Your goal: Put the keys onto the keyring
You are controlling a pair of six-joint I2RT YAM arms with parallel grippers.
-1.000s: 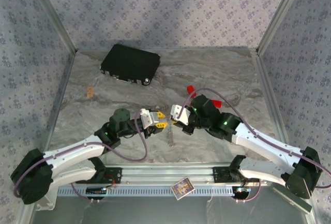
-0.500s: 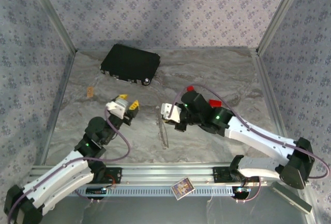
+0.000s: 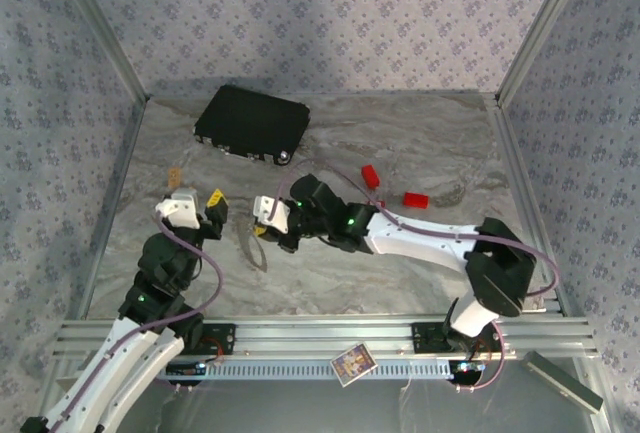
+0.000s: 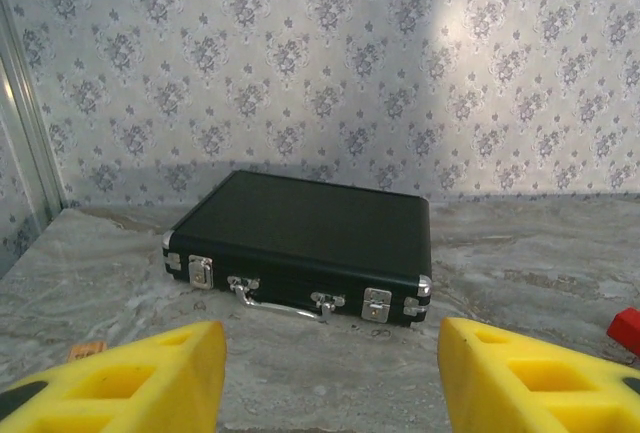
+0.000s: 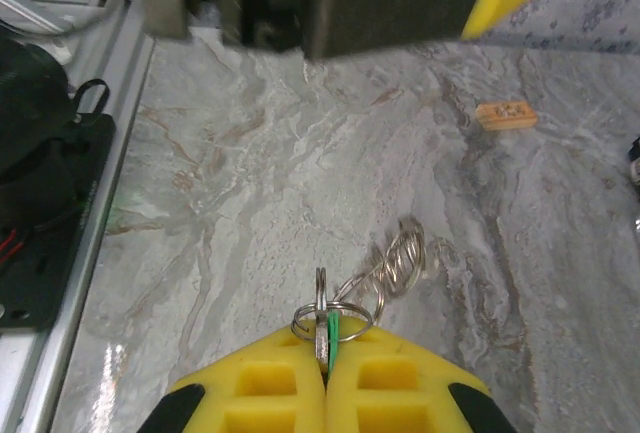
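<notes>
The bare marble (image 3: 332,273) I need is below and to the right of my right gripper, so I should move that gripper right and down next to let go of the green key.
My right gripper (image 5: 325,358) is shut on a green key (image 5: 334,336) and a silvery piece pressed beside it. Small split rings (image 5: 330,315) stick out past the fingertips. A coiled silvery keyring (image 5: 402,256) trails from the rings down to the marble. From above, the right gripper (image 3: 266,223) reaches far left, with the keyring (image 3: 256,250) hanging below it. My left gripper (image 3: 200,203) is drawn back to the left, apart from the keyring. Its yellow fingers (image 4: 120,383) stand open with nothing between them.
A black case (image 3: 250,123) lies at the back left, straight ahead in the left wrist view (image 4: 300,238). Two red blocks (image 3: 370,175) (image 3: 415,199) rest right of centre. A small tan tag (image 3: 175,176) lies near the left wall. Metal rails frame the table.
The left gripper has let go, opened and pulled back to the left. The right arm has stretched leftward across the table, carrying the keys and trailing keyring with it.
</notes>
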